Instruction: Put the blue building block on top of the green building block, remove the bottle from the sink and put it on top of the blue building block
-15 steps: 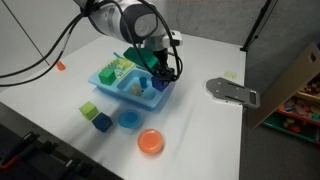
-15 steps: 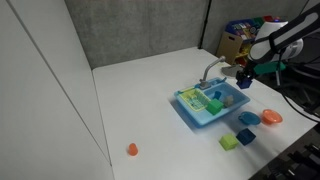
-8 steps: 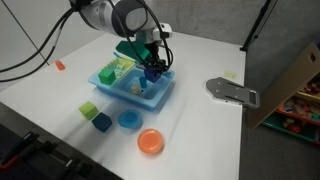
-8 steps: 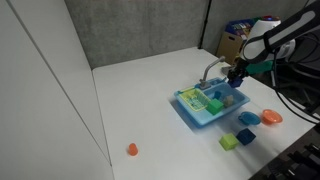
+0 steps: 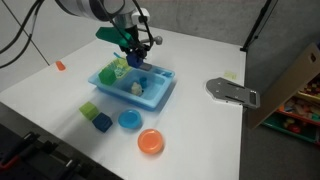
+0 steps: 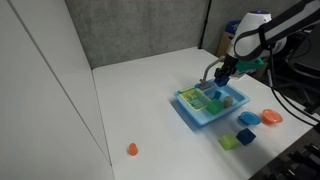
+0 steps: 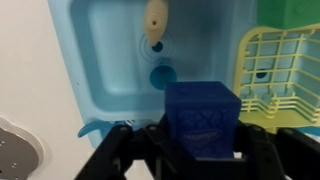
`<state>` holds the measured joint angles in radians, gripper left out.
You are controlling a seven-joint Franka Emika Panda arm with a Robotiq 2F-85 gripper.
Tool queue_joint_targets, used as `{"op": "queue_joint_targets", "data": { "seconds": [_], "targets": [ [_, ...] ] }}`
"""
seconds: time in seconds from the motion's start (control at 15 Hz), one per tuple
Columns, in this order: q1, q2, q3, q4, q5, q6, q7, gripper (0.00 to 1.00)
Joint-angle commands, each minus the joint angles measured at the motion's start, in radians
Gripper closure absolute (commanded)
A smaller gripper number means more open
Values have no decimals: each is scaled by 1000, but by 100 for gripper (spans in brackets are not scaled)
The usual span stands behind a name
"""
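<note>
My gripper swings over the green block's bare top [image 7: 289, 12] next, turning, and lowers the block to release. That top lies below, to its right in the wrist view.
My gripper [image 7: 200, 150] is shut on the blue building block [image 7: 203, 118] and holds it above the light-blue sink [image 7: 105, 70]. In both exterior views the gripper [image 5: 136, 57] [image 6: 222, 76] hangs over the sink's [image 5: 160, 95] [image 6: 195, 117] far side, near the rack. The pale bottle [image 7: 155, 18] lies in the basin; it also shows in an exterior view [image 5: 137, 89]. The green building block [image 7: 298, 12] sits at the yellow-green rack [image 7: 272, 72], beyond the held block; it also shows in an exterior view [image 5: 120, 68].
In front of the sink lie a lime-green cube [image 5: 90, 110], a dark blue cube [image 5: 102, 122], a blue dish [image 5: 129, 120] and an orange dish [image 5: 150, 142]. A grey flat object [image 5: 232, 92] lies further along the table. A small orange item [image 5: 60, 65] sits apart.
The gripper has moved with the blue block from the sink's basin end up and across toward the rack end. Nothing else has moved.
</note>
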<state>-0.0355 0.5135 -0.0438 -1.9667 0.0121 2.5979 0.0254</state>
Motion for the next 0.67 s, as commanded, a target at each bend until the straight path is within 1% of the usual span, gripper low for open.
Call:
{"op": "queue_joint_targets", "data": {
  "seconds": [0.0,0.2,0.33,0.6],
  "targets": [
    [-5,-84,39,-65,2,-41,-64,79],
    [-9,-140,63,-120,7,-52,-105,79],
    [-5,-171,66,-156,2,-56,-120,79],
    [5,-203,77,-214,-1,-29,-144,79]
  ]
}}
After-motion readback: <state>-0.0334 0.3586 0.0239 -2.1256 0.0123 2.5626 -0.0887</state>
